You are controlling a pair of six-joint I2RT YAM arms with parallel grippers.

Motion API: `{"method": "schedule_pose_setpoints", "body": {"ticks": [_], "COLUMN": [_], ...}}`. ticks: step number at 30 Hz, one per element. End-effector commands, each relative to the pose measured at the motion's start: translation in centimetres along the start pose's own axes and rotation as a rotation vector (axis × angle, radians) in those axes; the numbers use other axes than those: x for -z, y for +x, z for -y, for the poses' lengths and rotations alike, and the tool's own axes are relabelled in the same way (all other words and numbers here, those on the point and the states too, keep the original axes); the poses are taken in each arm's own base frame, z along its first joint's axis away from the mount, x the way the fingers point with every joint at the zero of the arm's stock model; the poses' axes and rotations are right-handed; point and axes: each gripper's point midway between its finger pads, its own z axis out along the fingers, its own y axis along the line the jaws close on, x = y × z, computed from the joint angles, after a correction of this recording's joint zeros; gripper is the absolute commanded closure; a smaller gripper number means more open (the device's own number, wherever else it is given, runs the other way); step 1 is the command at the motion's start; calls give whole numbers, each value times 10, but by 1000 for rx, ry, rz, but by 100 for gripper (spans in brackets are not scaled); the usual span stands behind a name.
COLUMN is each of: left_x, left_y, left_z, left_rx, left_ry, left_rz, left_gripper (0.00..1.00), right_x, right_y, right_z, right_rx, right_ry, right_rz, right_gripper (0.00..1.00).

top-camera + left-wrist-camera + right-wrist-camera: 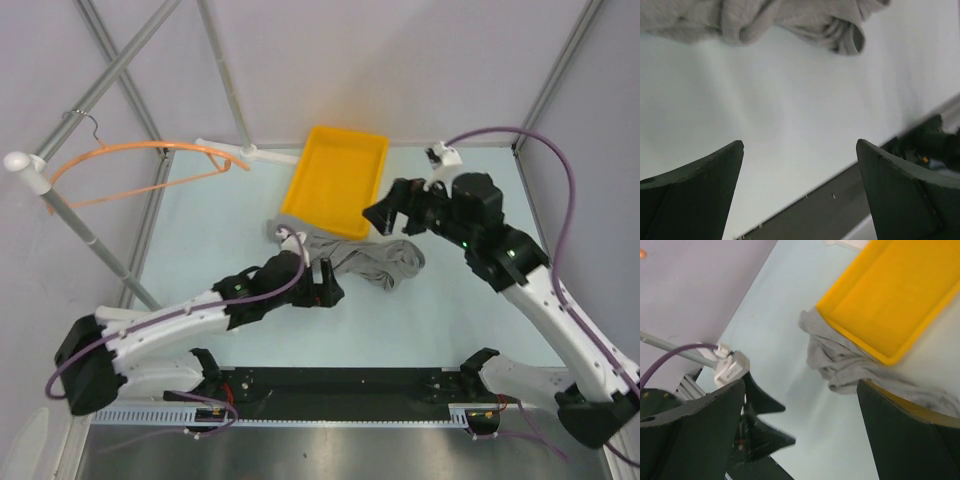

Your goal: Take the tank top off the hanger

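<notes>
My left gripper moves outward and down onto the middle folds of the tank top point(349, 261) next, since the tank top there lies bunched outside the yellow tray point(340, 180).
The grey tank top point(385, 262) lies crumpled on the table, off the hanger, with its far edge tucked under the near rim of the yellow tray point(340, 180). The bare orange hanger point(120, 152) hangs by its hook from the rack pole at the far left. My left gripper point(333, 283) is open and empty at the cloth's near edge. In its wrist view the tank top point(765, 20) lies ahead of the open gripper point(800, 144). My right gripper point(385, 205) is open and empty above the cloth's far side. Its wrist view point(800, 385) shows the tank top point(840, 360) and tray point(890, 295).
Grey rack poles point(100, 255) cross the left side, with a white clamp point(25, 170) on one. A white bracket point(250, 155) lies at the back by the tray. A black rail point(340, 385) runs along the near table edge. The left arm's fingers point(760, 425) show in the right wrist view.
</notes>
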Motion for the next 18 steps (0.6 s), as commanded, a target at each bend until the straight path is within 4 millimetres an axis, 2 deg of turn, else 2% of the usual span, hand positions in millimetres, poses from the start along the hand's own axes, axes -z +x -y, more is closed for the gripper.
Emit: {"method": "schedule_pose_setpoints", "body": {"ticks": [1, 2, 3, 4, 5, 6, 7, 9, 10, 15, 18], "left_x": [-44, -51, -58, -77, -84, -91, -105, -117, -126, -155, -175], "left_y": [-54, -65, -75, -68, -82, -83, -83, -90, -88, -94, -82], "left_z": [3, 6, -2, -13, -10, -16, -33, -39, -52, -59, -66], "left_rx": [-78, -101, -116, -147, -172, -178, -172, -180, -185, -251, -255], "left_ry": [-160, -186, -250, -304, -314, -336, -386, -393, -424, -440, -456], "left_rz": [180, 200, 238, 208, 224, 208, 180, 179, 162, 133, 73], "left_gripper": [1, 0, 1, 1, 0, 1, 1, 0, 1, 1, 2], "right_x": [38, 46, 55, 60, 64, 70, 72, 81, 82, 92, 90], "right_y": [10, 13, 21, 24, 27, 35, 38, 43, 48, 53, 54], "right_z": [28, 30, 35, 36, 37, 37, 36, 33, 35, 30, 31], "right_rx": [-82, -85, -91, -94, -100, -104, -109, -119, -125, -122, -111], "right_ry": [97, 102, 114, 121, 123, 120, 114, 100, 102, 73, 72], "right_rz": [83, 87, 82, 79, 75, 61, 55, 53, 46, 51, 43], "right_gripper": [0, 0, 0, 0, 0, 0, 0, 0, 0, 0, 0]}}
